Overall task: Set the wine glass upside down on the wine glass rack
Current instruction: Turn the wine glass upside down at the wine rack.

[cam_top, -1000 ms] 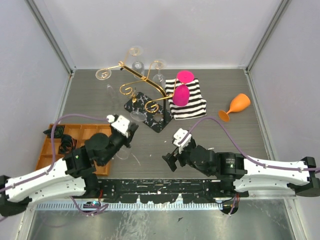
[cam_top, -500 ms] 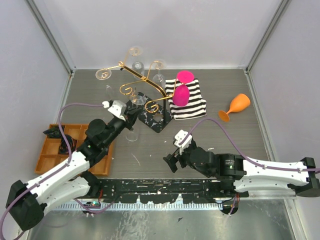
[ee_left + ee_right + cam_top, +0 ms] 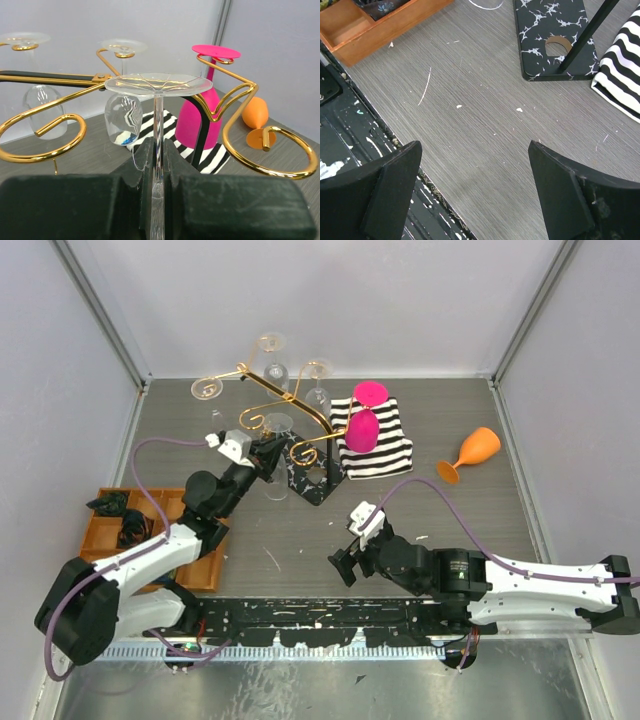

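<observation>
The empty gold hook (image 3: 254, 421) is to the left in the wrist view. My left gripper should go sideways next, then lower the foot onto that hook and release.
A clear wine glass (image 3: 157, 84) hangs upside down, foot on top, its stem pinched by my left gripper (image 3: 158, 150). From above, the glass (image 3: 277, 424) and the left gripper (image 3: 268, 458) sit right at the near-left side of the wine glass rack (image 3: 292, 403), level with its gold scroll hooks (image 3: 235, 102). The foot stands between two hooks; I cannot tell whether it touches them. The rack's black marbled base (image 3: 303, 468) lies just right of the glass. My right gripper (image 3: 475, 190) is open over bare table, seen low in the top view (image 3: 343, 562).
Three clear glasses (image 3: 123, 117) (image 3: 44, 107) and a pink one (image 3: 366, 427) hang on the rack. A striped cloth (image 3: 388, 445) lies under the pink glass. An orange glass (image 3: 472, 453) lies on its side at right. A wooden tray (image 3: 150, 530) sits at left.
My left arm has stretched forward and slightly right, carrying the glass from near the tray up to the rack's hooks. The right arm has barely shifted.
</observation>
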